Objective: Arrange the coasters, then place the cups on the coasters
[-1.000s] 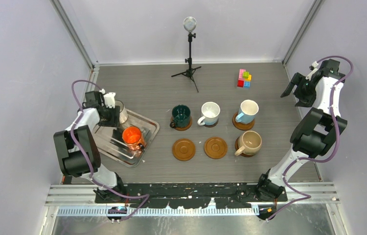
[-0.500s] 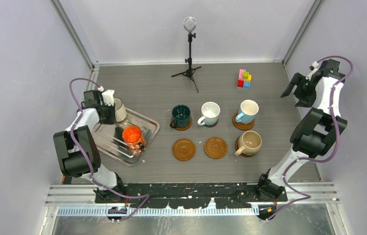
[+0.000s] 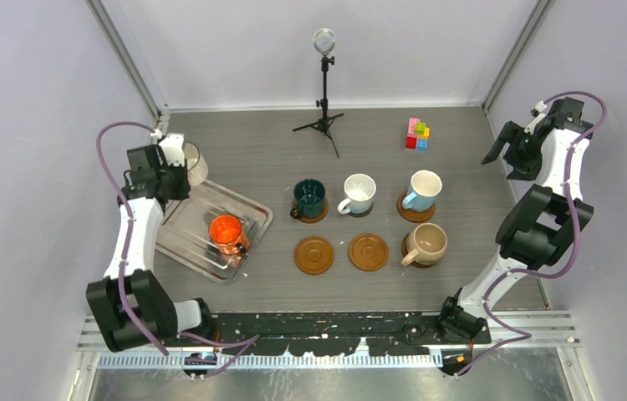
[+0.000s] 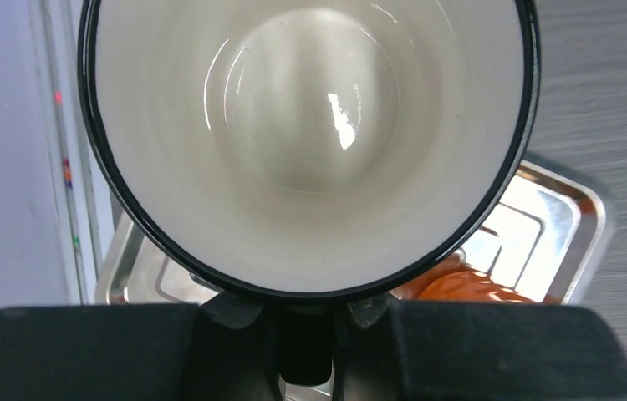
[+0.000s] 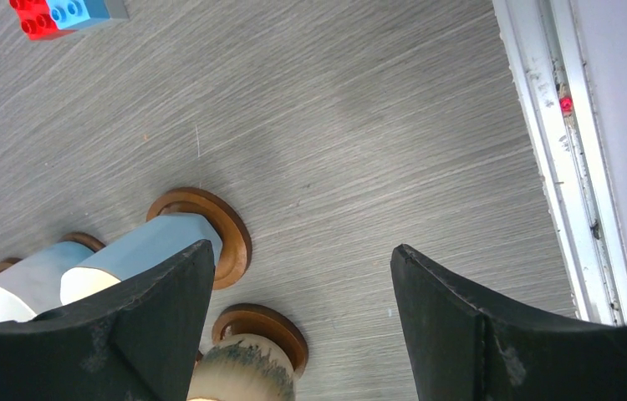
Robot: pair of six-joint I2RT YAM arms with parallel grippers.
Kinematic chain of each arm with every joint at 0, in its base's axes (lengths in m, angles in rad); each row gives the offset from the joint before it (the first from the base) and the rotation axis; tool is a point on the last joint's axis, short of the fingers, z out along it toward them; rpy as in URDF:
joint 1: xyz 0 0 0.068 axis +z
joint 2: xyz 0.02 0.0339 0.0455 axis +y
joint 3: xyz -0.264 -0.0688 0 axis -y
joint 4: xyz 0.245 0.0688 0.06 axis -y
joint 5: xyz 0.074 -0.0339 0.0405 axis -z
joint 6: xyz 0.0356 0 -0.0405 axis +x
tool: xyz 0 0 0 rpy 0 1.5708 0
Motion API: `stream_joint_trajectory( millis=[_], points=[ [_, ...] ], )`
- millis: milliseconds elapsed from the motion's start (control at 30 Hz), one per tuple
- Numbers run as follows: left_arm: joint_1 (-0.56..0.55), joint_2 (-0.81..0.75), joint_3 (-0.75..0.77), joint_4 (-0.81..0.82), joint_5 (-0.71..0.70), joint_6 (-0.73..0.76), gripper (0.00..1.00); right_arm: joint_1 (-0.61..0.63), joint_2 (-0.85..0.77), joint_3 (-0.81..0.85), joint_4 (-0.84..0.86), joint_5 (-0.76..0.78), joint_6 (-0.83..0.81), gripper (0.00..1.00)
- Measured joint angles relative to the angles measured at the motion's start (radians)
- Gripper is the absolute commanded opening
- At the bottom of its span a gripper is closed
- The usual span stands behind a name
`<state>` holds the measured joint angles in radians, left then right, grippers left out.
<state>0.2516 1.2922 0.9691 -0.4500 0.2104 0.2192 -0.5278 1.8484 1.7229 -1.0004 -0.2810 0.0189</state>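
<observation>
The bare coaster beside the beige cup is to my left gripper's right in the top view, so the gripper needs to go across, back and down to release.
My left gripper (image 3: 176, 164) is shut on the handle of the white cup with a dark rim (image 3: 192, 158), held above the far left corner of the silver tray (image 3: 183, 242). In the left wrist view the cup's white inside (image 4: 310, 142) fills the frame above my left gripper (image 4: 306, 307). An orange cup (image 3: 226, 231) stands on the tray. The dark green cup (image 3: 308, 196), white cup (image 3: 359, 192), light blue cup (image 3: 423, 190) and beige cup (image 3: 428, 242) each sit on a coaster. Two coasters (image 3: 314, 255) (image 3: 368, 251) are bare. My right gripper (image 3: 515, 152) hangs open at the far right, holding nothing.
A black tripod with a lamp (image 3: 323, 83) stands at the back centre. A stack of coloured blocks (image 3: 416, 134) sits at the back right. The right wrist view shows the light blue cup (image 5: 155, 246), the beige cup (image 5: 243, 368) and the side rail (image 5: 573, 167).
My left gripper closed on the dark-rimmed cup's handle and carried it almost straight up. The right arm barely moved.
</observation>
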Motion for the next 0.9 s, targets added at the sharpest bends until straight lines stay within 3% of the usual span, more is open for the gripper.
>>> stream_joint_trajectory(
  millis=[167,533,900],
  points=[
    [-0.121,-0.079,0.095,-0.044,-0.017,-0.045,0.0,0.0,0.0,0.029,-0.007,-0.002,0.0,0.82],
    [-0.694,-0.047,0.331,-0.143,-0.1,-0.146,0.0,0.0,-0.046,0.01,-0.062,-0.005,-0.032,0.84],
    [-1.243,-0.023,0.168,-0.065,-0.339,-0.343,0.0,0.0,-0.254,-0.107,-0.103,0.074,-0.067,0.87]
  ],
)
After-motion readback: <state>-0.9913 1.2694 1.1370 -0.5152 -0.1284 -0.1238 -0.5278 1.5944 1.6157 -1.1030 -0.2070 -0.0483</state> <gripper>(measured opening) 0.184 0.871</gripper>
